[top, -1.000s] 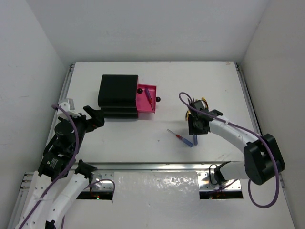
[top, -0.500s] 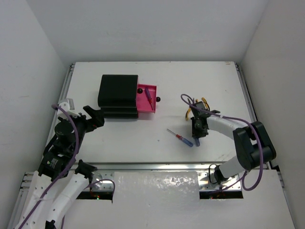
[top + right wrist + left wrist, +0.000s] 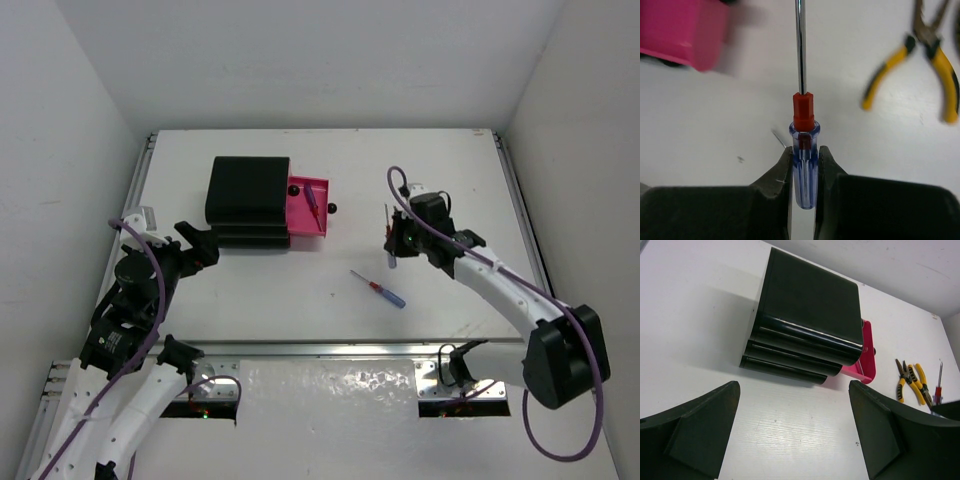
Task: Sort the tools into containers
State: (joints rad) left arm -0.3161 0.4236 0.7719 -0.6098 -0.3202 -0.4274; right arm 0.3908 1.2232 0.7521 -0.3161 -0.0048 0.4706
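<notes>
My right gripper moves outward and left in the top view next, over the pink drawer's bottom, to release, since that drawer already holds a screwdriver.
My right gripper (image 3: 392,248) is shut on a blue-handled screwdriver (image 3: 803,112) with a red collar. It holds it above the table, with the shaft pointing toward the far side. A second screwdriver (image 3: 380,288) lies on the table just in front. The black chest (image 3: 248,200) has one pink drawer (image 3: 300,225) pulled out, with a screwdriver (image 3: 312,200) inside. Two yellow-handled pliers (image 3: 935,55) lie right of the held tool and also show in the left wrist view (image 3: 910,380). My left gripper (image 3: 205,248) is open and empty, left of the chest. No wrenches are in view.
The drawer's round black knob (image 3: 332,209) sticks out toward my right arm. White walls enclose the table on the left, far and right sides. In the top view my right arm covers the pliers.
My right gripper has risen from the table beside the lying screwdriver and moved toward the far side, carrying the blue-handled screwdriver. The left arm has not moved.
</notes>
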